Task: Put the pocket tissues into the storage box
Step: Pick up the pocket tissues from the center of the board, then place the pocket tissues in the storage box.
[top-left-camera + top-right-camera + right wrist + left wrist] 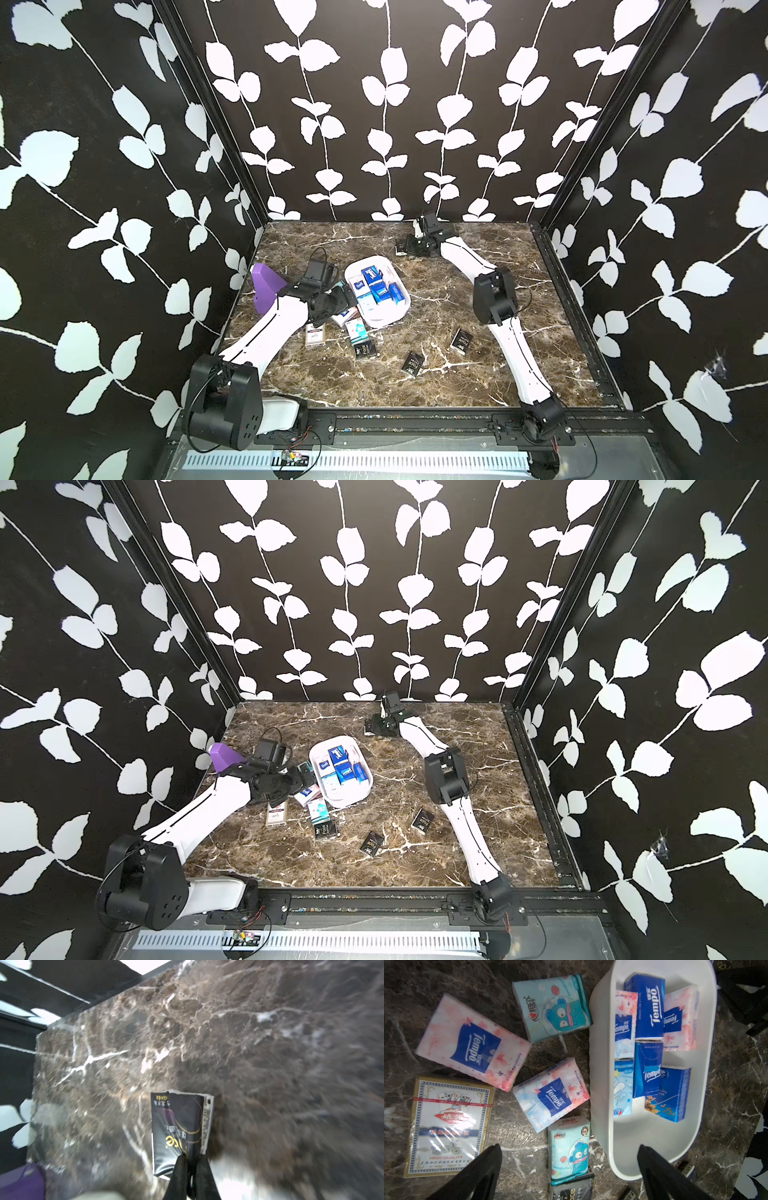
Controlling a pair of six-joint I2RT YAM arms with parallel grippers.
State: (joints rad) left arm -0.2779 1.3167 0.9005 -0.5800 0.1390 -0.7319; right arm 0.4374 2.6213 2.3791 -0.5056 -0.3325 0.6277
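Note:
The right gripper moves back over the storage box's far side, onto the farthest blue pocket tissues, and releases next, since the black pack hangs beyond that side.
The white storage box (389,319) (341,802) (600,1064) lies mid-table and holds several blue and pink pocket tissues (650,1005). My left gripper (348,293) (305,773) (569,1145) hangs open beside the box's left wall, over loose pink-white packs (473,1043), teal packs (552,1007) and a black pack (571,1190). Far back on the table, my right gripper (402,246) (369,726) (191,1157) is shut on the end of a black pack (178,1122), which sticks out beyond the fingers just above the marble.
A playing-card box (446,1126) (314,334) lies among the loose packs. A purple wedge block (266,286) (20,1182) stands by the left wall. Two black packs (462,341) (412,363) lie at the front right of the table. Patterned walls close in three sides.

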